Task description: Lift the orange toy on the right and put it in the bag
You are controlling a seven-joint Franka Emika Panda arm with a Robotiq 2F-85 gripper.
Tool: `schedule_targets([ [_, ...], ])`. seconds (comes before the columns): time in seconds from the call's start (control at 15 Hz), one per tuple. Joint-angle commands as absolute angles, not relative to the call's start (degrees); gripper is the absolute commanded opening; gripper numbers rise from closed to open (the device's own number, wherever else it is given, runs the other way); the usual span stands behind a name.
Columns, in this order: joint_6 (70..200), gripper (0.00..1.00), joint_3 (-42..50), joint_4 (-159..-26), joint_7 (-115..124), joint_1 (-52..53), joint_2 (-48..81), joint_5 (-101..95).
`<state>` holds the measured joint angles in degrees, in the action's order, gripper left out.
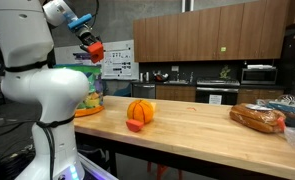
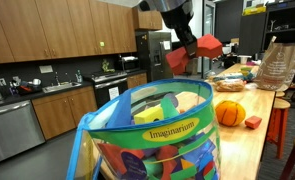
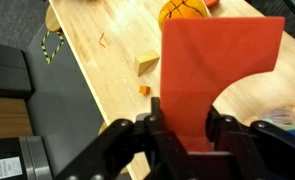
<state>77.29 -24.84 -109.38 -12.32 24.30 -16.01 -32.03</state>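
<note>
I next need to turn, carry the orange toy across over the bag's open top, then open.
My gripper (image 3: pixel 185 132) is shut on the orange toy (image 3: pixel 212 62), a flat red-orange blocky piece, and holds it high in the air. In both exterior views the toy (image 1: pixel 93 50) (image 2: pixel 197 50) hangs above the table near the bag. The bag (image 2: pixel 157 140) is green with yellow, blue and white patches, open at the top, and fills the foreground; in an exterior view it (image 1: pixel 91 98) is partly hidden behind the arm. Only a sliver of the bag shows at the right edge of the wrist view (image 3: pixel 283 118).
A round orange basketball toy (image 1: pixel 140 110) (image 2: pixel 230 112) (image 3: pixel 184 10) sits mid-table with a small red piece (image 1: pixel 135 126) (image 2: pixel 252 122) beside it. A brown bread loaf (image 1: pixel 257 118) lies at the far end. A tan wedge (image 3: pixel 146 63) lies on the wooden table (image 1: pixel 187 130).
</note>
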Motion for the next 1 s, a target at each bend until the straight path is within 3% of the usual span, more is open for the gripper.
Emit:
schedule_targets([
  [0.0, 77.3, 0.16, -26.88, -111.05, -9.9, 25.59, -19.36, -33.6],
  [0.93, 76.76, 0.16, -38.13, -112.99, -11.78, 30.34, -14.49, -43.86],
])
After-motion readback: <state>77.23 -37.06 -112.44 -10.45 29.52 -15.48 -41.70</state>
